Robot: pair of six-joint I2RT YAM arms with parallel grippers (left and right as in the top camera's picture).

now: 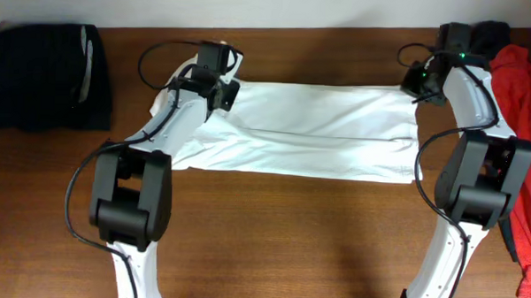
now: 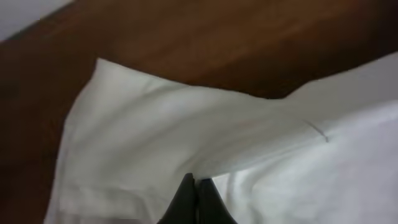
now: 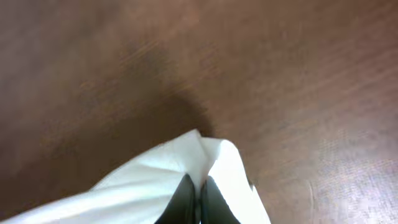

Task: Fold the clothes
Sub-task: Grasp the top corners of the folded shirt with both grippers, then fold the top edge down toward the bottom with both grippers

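Note:
The T-shirt's far layer sticks out beyond the near part. The cloth goes back with my right gripper toward that part's end by the red garment next for release.
The clothes in hand are a white T-shirt, lying as a long folded band across the middle of the table. My left gripper is at its far left corner. In the left wrist view the gripper is shut, with a fold of the white fabric pinched at its tips. My right gripper is at the shirt's far right corner. There its dark fingers are shut on a peaked bit of the white cloth, lifted a little off the wood.
A folded dark garment lies at the far left of the table. A red garment is heaped along the right edge, with a black item behind it. Bare wood lies in front of the shirt, between the two arm bases.

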